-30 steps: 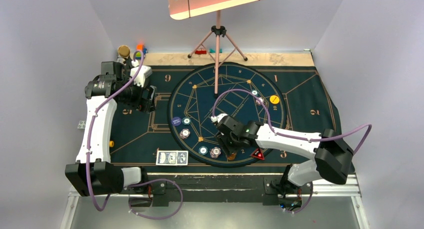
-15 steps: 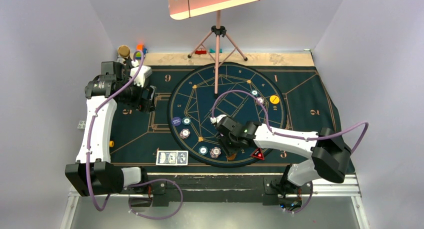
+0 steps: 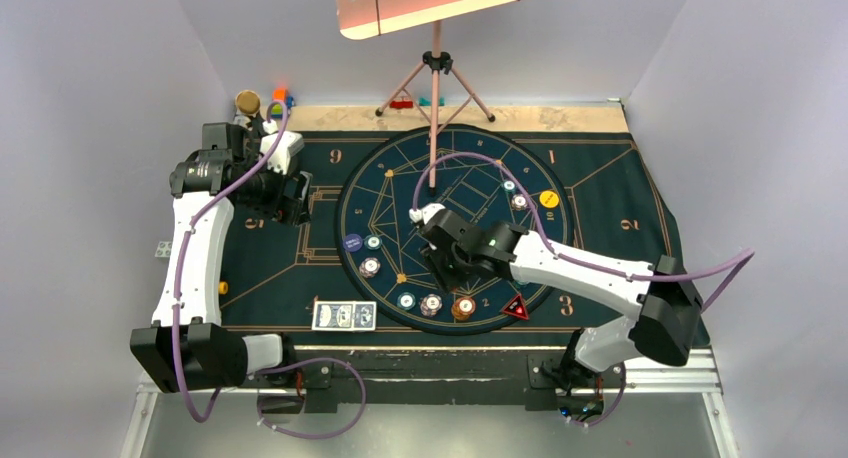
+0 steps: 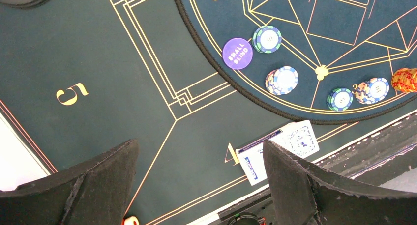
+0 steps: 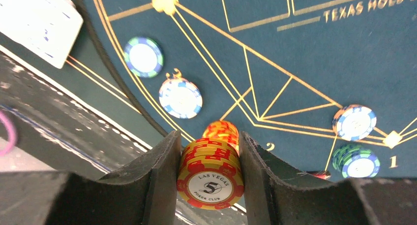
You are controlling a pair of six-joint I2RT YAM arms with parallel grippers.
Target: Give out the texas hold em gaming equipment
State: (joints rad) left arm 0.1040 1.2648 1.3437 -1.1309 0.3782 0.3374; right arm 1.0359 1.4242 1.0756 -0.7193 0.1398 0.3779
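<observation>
My right gripper moves to the left in the top view and down next, since bare mat (image 3: 395, 235) beside the purple disc's chips lies below on that side.
My right gripper (image 3: 452, 276) (image 5: 210, 178) is shut on a stack of orange-and-yellow poker chips (image 5: 210, 175), held above the round mat. Another orange stack (image 3: 462, 307) (image 5: 221, 130) sits on the mat just below it. Teal (image 3: 406, 300) and white (image 3: 431, 303) chips lie to its left, and the red-black triangular marker (image 3: 516, 307) to its right. A purple disc (image 3: 352, 243) (image 4: 237, 53), more chips (image 3: 370, 267) and a yellow disc (image 3: 549, 199) are on the round mat. Blue-backed cards (image 3: 343, 316) (image 4: 278, 150) lie at the near edge. My left gripper (image 3: 290, 200) (image 4: 199, 185) is open and empty, high over the mat's left side.
The dark gold-lined mat (image 3: 610, 193) covers the table. A tripod stand (image 3: 435, 78) straddles the back edge. Toy blocks (image 3: 279, 96) and a round wooden piece (image 3: 247, 102) sit at the back left. A small orange-white object (image 3: 222, 287) lies on the mat's left edge.
My right gripper has risen and moved left and away from the mat's near edge with orange chips in it. An orange stack now shows on the mat. The left arm has not moved.
</observation>
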